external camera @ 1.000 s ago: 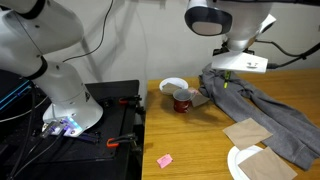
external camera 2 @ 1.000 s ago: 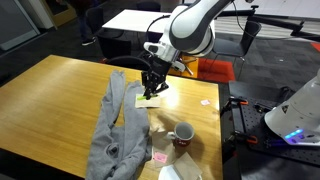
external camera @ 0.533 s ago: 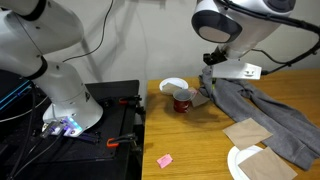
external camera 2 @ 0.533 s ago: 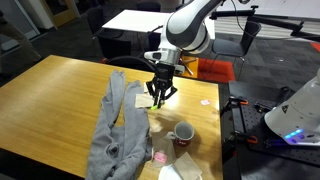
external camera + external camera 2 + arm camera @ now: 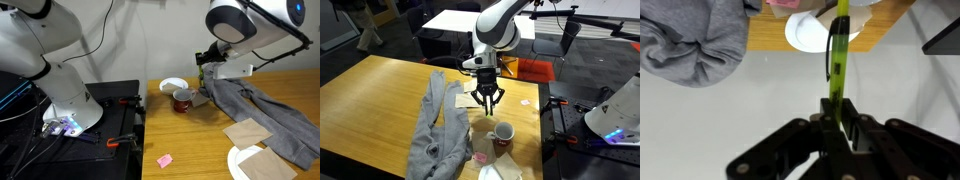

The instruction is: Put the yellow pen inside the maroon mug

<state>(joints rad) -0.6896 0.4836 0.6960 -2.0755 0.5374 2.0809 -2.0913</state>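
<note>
The yellow pen hangs clear of the maroon mug, so the robot's gripper will next tilt and move back toward its base, then bring the pen into the maroon mug's open top (image 5: 504,130), and then release it.
My gripper (image 5: 837,128) is shut on the yellow pen (image 5: 838,60), a slim yellow-green stick that points away from the jaws in the wrist view. In both exterior views the gripper (image 5: 206,70) (image 5: 486,103) hangs in the air above the table. The maroon mug (image 5: 183,99) (image 5: 503,133) stands upright on the table, below and a little to the side of the gripper. The pen's tip is above the mug's height and apart from it. The mug's white inside shows in an exterior view.
A grey cloth (image 5: 262,112) (image 5: 433,130) (image 5: 695,40) lies spread beside the mug. A white shallow bowl (image 5: 174,86) (image 5: 808,32) sits close to the mug. A brown paper (image 5: 246,131), a white plate (image 5: 240,165) and a pink paper square (image 5: 164,160) lie near the table edge.
My gripper has moved with the pen from above the grey cloth sideways toward the mug. The mug and cloth have not moved.
</note>
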